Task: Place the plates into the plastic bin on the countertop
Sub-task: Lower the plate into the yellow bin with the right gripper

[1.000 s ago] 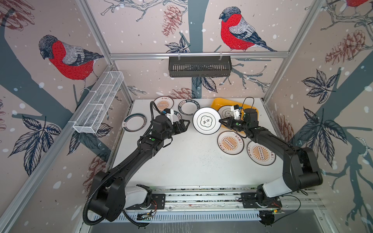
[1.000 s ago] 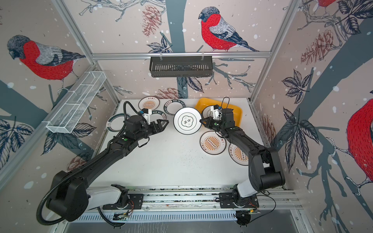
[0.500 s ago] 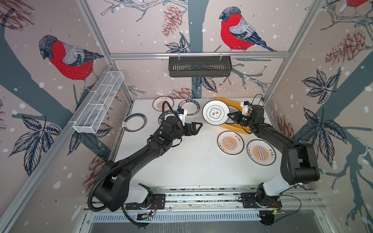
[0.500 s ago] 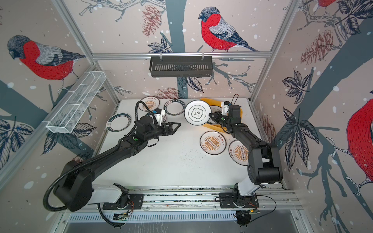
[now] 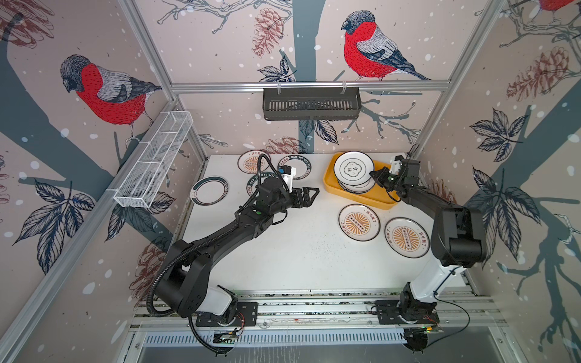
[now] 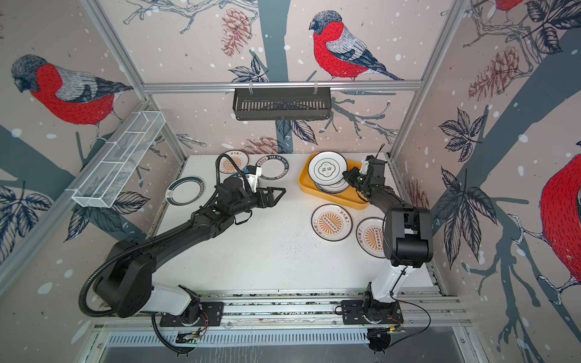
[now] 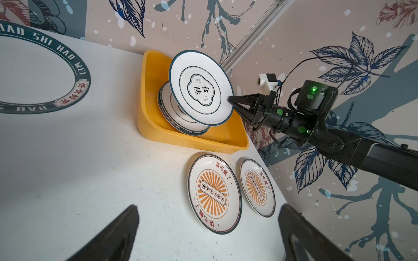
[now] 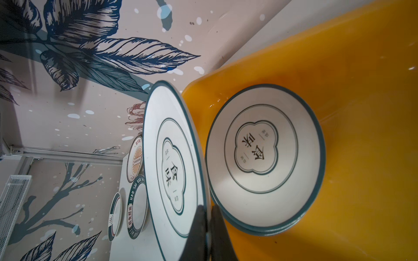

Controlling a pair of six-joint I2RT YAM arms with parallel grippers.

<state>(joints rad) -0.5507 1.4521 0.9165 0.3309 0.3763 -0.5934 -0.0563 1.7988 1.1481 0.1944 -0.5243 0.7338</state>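
Note:
My right gripper goes down into the yellow bin (image 5: 361, 199) next and releases the held plate's rim there. The plate still hangs tilted above the stack of like plates.
My right gripper (image 5: 374, 174) (image 8: 208, 208) is shut on the rim of a white plate with a flower emblem (image 5: 353, 169) (image 8: 172, 167). It holds that plate tilted over a stack of like plates (image 8: 264, 156) inside the yellow plastic bin (image 5: 361, 199) (image 7: 203, 137) at the back right of the countertop (image 5: 298, 251). My left gripper (image 5: 311, 193) (image 7: 209, 206) is open and empty, hovering mid-counter and pointing at the bin. Two sunburst plates (image 5: 359, 222) (image 5: 406, 237) lie in front of the bin.
Several more plates lie at the back left: a sunburst one (image 5: 251, 162), a lettered-rim one (image 5: 297, 166), a dark-rimmed one (image 5: 210, 190), and one partly under my left arm (image 5: 253, 185). A black slatted basket (image 5: 311, 103) and a white wire rack (image 5: 154, 163) hang on the walls.
My right gripper has carried the emblem plate from mid-counter back and right to above the bin's stack. My left arm has swung right, its gripper still open.

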